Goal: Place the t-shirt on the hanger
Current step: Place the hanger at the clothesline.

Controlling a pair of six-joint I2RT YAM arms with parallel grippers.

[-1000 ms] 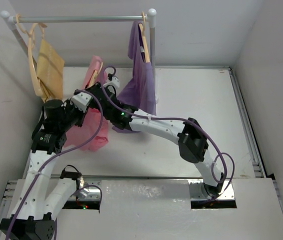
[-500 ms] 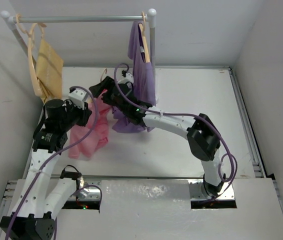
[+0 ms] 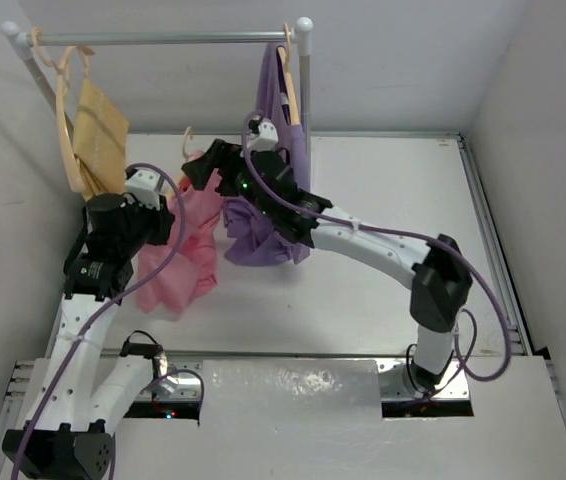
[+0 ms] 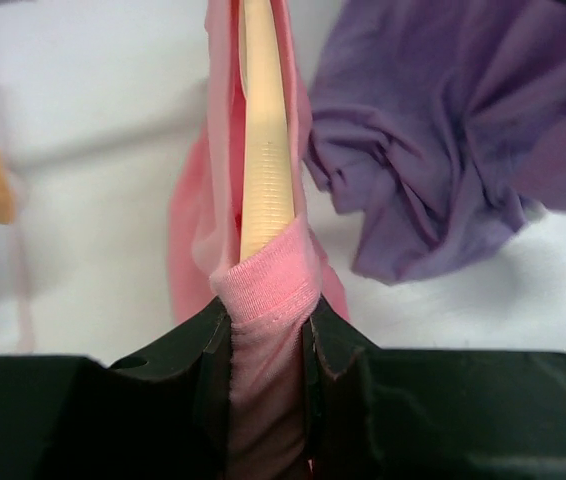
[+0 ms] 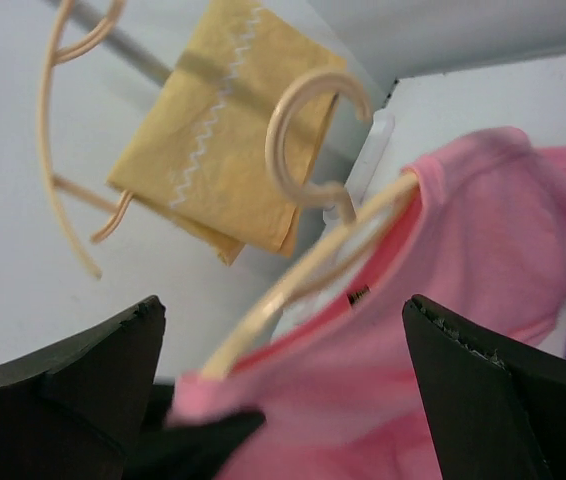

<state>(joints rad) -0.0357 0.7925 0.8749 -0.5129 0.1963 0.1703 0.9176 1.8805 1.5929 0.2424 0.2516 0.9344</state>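
Next, the left gripper rises outward, hangs the hanger's empty hook on the metal bar's bare part (image 3: 121, 39) above and outward, and releases the t-shirt's fold.
The pink t-shirt (image 3: 185, 262) hangs in a bunch over the pale wooden hanger (image 3: 189, 140), whose hook pokes up above the cloth. My left gripper (image 3: 166, 214) is shut on one shoulder of the shirt. In the left wrist view its jaws (image 4: 266, 340) pinch the pink collar band (image 4: 265, 290) around the end of the hanger arm (image 4: 265, 150). My right gripper (image 3: 201, 168) stands wide open beside the hook. The right wrist view shows the hanger (image 5: 308, 270) and the t-shirt (image 5: 463, 270) between its spread fingers (image 5: 483, 400), untouched.
A purple shirt (image 3: 278, 190) hangs on its own hanger from the right end of the metal rail (image 3: 163, 38), close behind my right arm. A mustard-yellow cloth (image 3: 99, 135) hangs on another hanger at the left end. Walls close in on both sides.
My right gripper opened wide and let go, moving toward the back by the hanger's hook. The pink shirt shifted with the hanger; my left gripper kept its hold.
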